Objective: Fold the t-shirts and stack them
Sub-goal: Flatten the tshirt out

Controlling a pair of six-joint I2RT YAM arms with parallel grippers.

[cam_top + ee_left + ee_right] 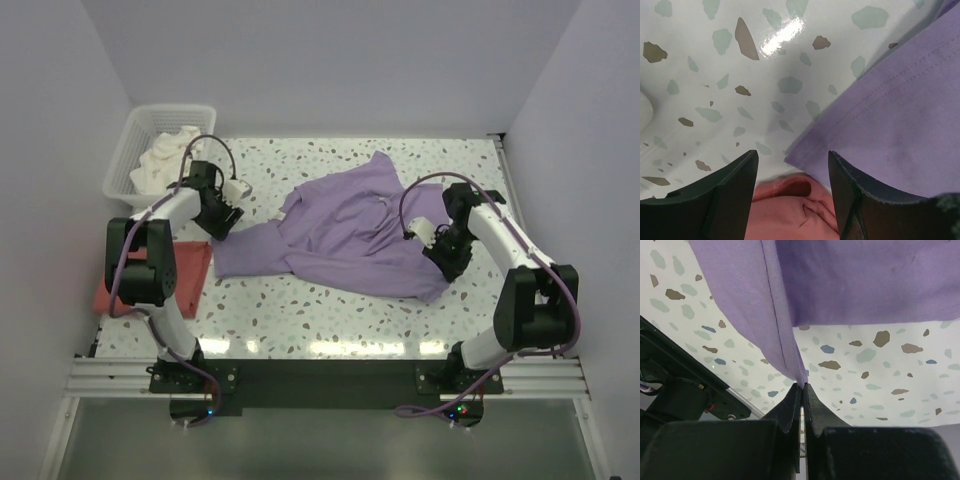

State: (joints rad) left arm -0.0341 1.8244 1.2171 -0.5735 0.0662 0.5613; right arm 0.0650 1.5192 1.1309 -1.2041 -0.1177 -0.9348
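My left gripper moves down a little and closes on the cloth next, since the purple t-shirt's pointed corner (217, 243) (798, 157) lies just below it, between its open fingers.
A purple t-shirt (350, 235) lies crumpled across the middle of the speckled table. My right gripper (447, 262) is shut on a corner of the purple t-shirt (785, 300) at its right hem, with the cloth pinched between the fingertips (796, 395). My left gripper (222, 224) is open just above the table by the shirt's left corner (890, 125), holding nothing. A folded red t-shirt (185, 275) lies at the table's left edge; its fabric (790, 210) shows between the left fingers (730, 195).
A white basket (130, 150) at the back left holds white garments (165, 160). White walls close in the table on three sides. The arm bases and a metal rail (320, 375) run along the near edge.
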